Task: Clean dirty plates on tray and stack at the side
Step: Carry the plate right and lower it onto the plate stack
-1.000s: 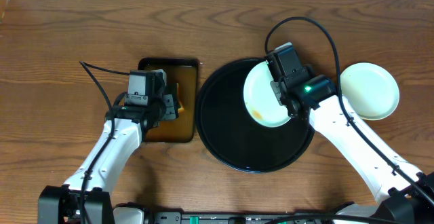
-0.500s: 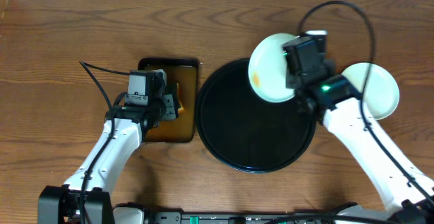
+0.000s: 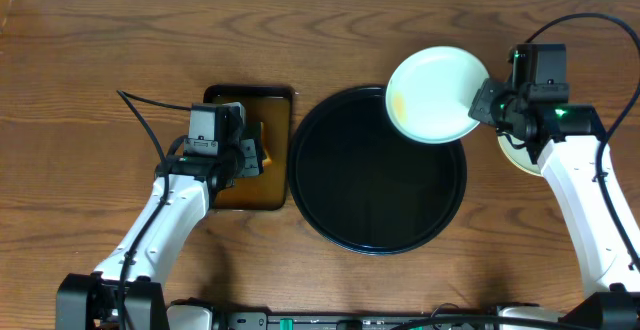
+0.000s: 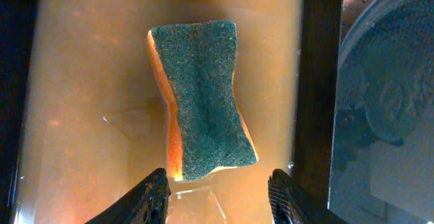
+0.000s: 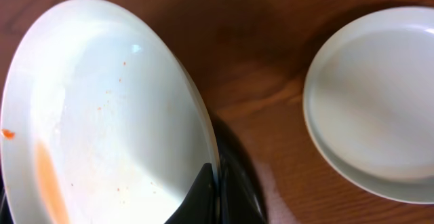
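Observation:
Next, my right gripper swings to the right in the overhead view, then lowers its plate onto the second pale plate on the wood.
My right gripper [image 3: 482, 104] is shut on the rim of a pale plate [image 3: 436, 94] and holds it tilted in the air over the far right edge of the round black tray [image 3: 370, 190]. In the right wrist view that plate [image 5: 102, 108] carries an orange sauce streak and small specks, and its rim is pinched between my fingertips [image 5: 206, 187]. A second pale plate [image 5: 380, 102] lies on the wood to the right, mostly hidden under my right arm in the overhead view. No plates lie on the tray.
My left gripper [image 4: 218, 197] hangs open over a brown rectangular tray [image 4: 88, 81], just short of a green and orange sponge [image 4: 203, 95] lying in a little water. The black tray's rim [image 4: 380, 115] lies right beside it.
My right arm has carried the streaked plate right and back, towards the plate at the side. The left arm has not moved.

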Controlling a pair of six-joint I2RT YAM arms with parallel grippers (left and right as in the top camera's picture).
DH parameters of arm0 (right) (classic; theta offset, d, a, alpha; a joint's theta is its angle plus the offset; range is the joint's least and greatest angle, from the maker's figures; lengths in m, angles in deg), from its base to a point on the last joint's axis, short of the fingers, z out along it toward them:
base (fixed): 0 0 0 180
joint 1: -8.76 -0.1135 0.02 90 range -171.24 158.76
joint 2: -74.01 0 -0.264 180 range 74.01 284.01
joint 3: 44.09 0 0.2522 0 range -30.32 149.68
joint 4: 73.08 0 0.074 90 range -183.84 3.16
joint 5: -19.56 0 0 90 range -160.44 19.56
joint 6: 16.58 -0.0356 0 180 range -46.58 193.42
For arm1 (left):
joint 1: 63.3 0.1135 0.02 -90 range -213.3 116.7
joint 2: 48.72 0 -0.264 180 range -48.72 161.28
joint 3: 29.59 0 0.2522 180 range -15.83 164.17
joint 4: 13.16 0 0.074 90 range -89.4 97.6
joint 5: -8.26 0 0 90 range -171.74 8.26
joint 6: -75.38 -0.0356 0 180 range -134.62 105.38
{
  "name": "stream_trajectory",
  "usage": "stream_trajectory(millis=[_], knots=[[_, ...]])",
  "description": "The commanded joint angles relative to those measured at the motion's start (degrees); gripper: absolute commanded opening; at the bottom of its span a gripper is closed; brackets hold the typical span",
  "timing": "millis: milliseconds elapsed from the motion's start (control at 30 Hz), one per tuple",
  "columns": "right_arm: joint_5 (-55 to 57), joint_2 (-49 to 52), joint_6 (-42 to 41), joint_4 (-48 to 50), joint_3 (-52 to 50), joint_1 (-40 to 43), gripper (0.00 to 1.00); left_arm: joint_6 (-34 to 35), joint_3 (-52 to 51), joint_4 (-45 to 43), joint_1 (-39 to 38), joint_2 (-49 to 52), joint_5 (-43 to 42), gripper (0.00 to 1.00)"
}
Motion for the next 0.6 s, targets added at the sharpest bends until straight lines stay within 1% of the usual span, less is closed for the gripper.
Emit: stream_trajectory(millis=[0, 67, 167, 267, 567], knots=[[-5.2, -0.8, 3.9, -1.1, 0.2, 0.9, 0.01, 0.3, -0.4, 0.1, 0.2, 0.4, -0.3, 0.49], [-5.2, -0.8, 2.4, -1.7, 0.2, 1.5, 0.01, 0.3, -0.4, 0.1, 0.2, 0.4, -0.3, 0.49], [-6.0, -0.8, -2.3, -2.3, 0.2, 3.2, 0.01, 0.3, -0.4, 0.1, 0.2, 0.4, -0.3, 0.49], [-10.0, -0.8, -5.7, -2.3, 0.2, 6.4, 0.01, 0.3, -0.4, 0.1, 0.2, 0.4, -0.3, 0.49], [-19.8, 1.7, -6.1, -2.8, 0.2, 21.1, 0.01, 0.3, -0.4, 0.1, 0.2, 0.4, -0.3, 0.49]])
